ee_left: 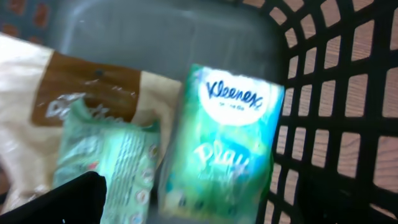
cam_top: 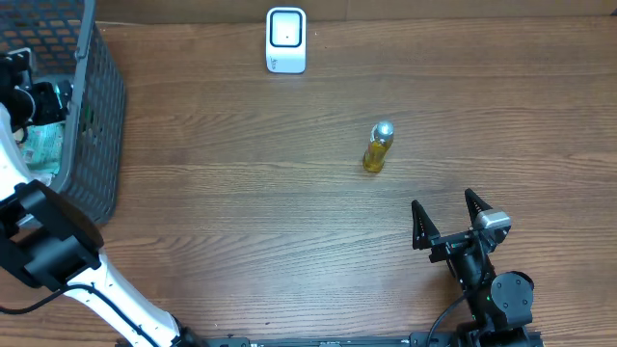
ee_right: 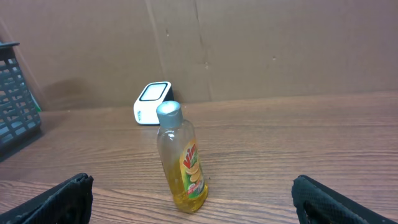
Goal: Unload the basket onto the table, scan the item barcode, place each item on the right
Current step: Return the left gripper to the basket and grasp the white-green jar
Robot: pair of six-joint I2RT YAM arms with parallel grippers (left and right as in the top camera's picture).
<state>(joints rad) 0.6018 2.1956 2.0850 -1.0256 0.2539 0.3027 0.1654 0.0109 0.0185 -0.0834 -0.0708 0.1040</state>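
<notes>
The Kleenex pack [ee_left: 221, 143] is below my left gripper, between its open fingers, which will go down along the pack's long sides and close.
A small bottle of yellow liquid [cam_top: 378, 146] with a silver cap stands upright mid-table, its label showing in the right wrist view [ee_right: 181, 162]. The white barcode scanner [cam_top: 286, 40] sits at the far edge, also behind the bottle [ee_right: 152, 102]. My right gripper [cam_top: 443, 204] is open and empty, a short way in front of the bottle. Inside the black basket [cam_top: 92, 106], my left gripper [cam_top: 43, 101] hangs open over a green Kleenex pack [ee_left: 221, 143], holding nothing. One of its fingers [ee_left: 68, 199] shows at the lower left.
Beside the Kleenex pack in the basket lie a green wipes packet [ee_left: 106, 158] and a cream and brown bag [ee_left: 37, 99]. The basket's mesh wall [ee_left: 336, 93] stands right of the Kleenex pack. A cardboard wall [ee_right: 280, 43] backs the table.
</notes>
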